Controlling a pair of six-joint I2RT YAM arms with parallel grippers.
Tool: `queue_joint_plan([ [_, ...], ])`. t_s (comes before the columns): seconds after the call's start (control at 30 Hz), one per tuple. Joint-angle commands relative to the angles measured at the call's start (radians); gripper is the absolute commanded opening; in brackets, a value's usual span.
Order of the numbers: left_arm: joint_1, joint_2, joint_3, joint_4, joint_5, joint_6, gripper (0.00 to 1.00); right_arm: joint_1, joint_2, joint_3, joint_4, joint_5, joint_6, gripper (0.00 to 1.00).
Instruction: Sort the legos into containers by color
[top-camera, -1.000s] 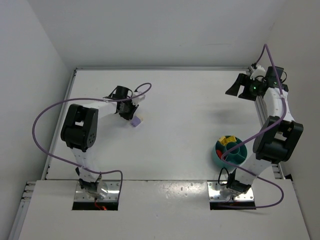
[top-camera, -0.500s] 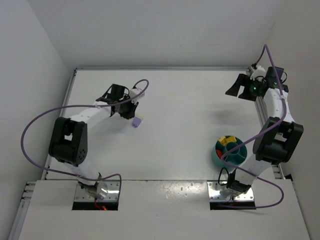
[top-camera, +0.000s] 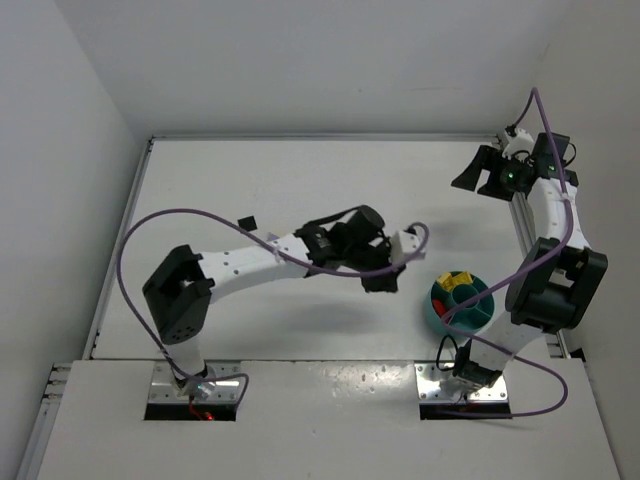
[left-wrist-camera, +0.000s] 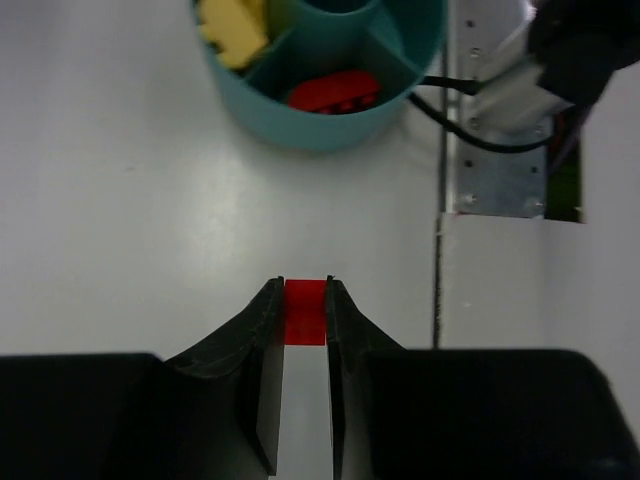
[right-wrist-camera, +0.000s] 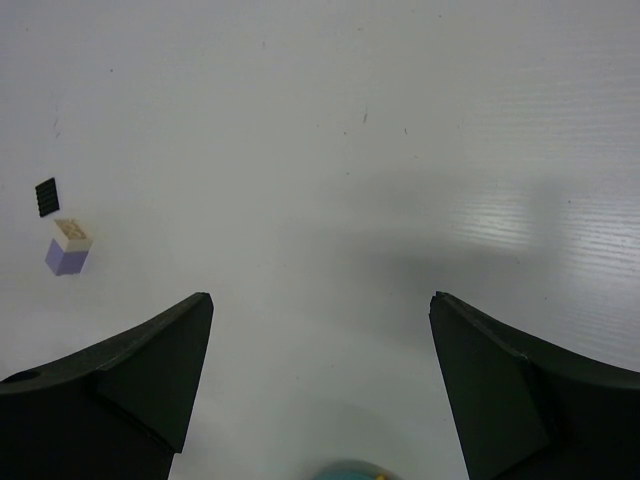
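My left gripper needs to move right in the top view next, over the teal bowl's section with the red lego (top-camera: 440, 308) (left-wrist-camera: 335, 93), and release its color match.
My left gripper (left-wrist-camera: 305, 285) is shut on a small red lego (left-wrist-camera: 305, 312) held high above the table, a short way from the teal bowl (left-wrist-camera: 322, 128). One compartment of the bowl holds a yellow lego (left-wrist-camera: 232, 25), another a red lego (left-wrist-camera: 335, 92). From above, the left gripper (top-camera: 382, 282) hangs just left of the bowl (top-camera: 433, 315); the held brick is hidden there. A lavender lego (right-wrist-camera: 68, 250) with a pale top lies far left on the table. My right gripper (right-wrist-camera: 320, 297) is open and empty, raised at the back right (top-camera: 468, 177).
A tiny black square (right-wrist-camera: 47, 196) lies beside the lavender lego, also visible from above as a black square (top-camera: 247, 221). The right arm's metal base plate (left-wrist-camera: 492, 150) and black cable (left-wrist-camera: 450, 88) sit right in front of the bowl. Walls enclose the table on three sides.
The left arm has swung from the back left, beside the lavender lego, across the table to just left of the bowl, jaws staying shut. The right arm has not moved.
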Motion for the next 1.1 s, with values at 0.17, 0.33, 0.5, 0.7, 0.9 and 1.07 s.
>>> queue_joint_plan([
  [0.17,-0.150,0.138,0.209,0.061,0.053,-0.113,0.05,-0.013,-0.042,-0.003,0.033,-0.001,-0.007,0.90],
  [0.33,-0.204,0.254,0.350,0.082,0.062,-0.170,0.04,-0.013,-0.042,-0.003,0.033,-0.001,-0.007,0.90],
  [0.5,-0.216,0.317,0.396,0.106,0.062,-0.181,0.04,-0.013,-0.051,-0.012,0.033,-0.001,-0.007,0.90],
  [0.7,-0.216,0.356,0.417,0.106,0.052,-0.172,0.04,-0.013,-0.051,-0.012,0.033,-0.001,-0.007,0.90],
  [0.9,-0.216,0.388,0.437,0.106,0.018,-0.138,0.05,-0.013,-0.051,-0.012,0.033,-0.001,-0.007,0.90],
  [1.07,-0.216,0.422,0.474,0.094,0.009,-0.129,0.07,-0.013,-0.051,-0.021,0.033,-0.001,-0.007,0.90],
])
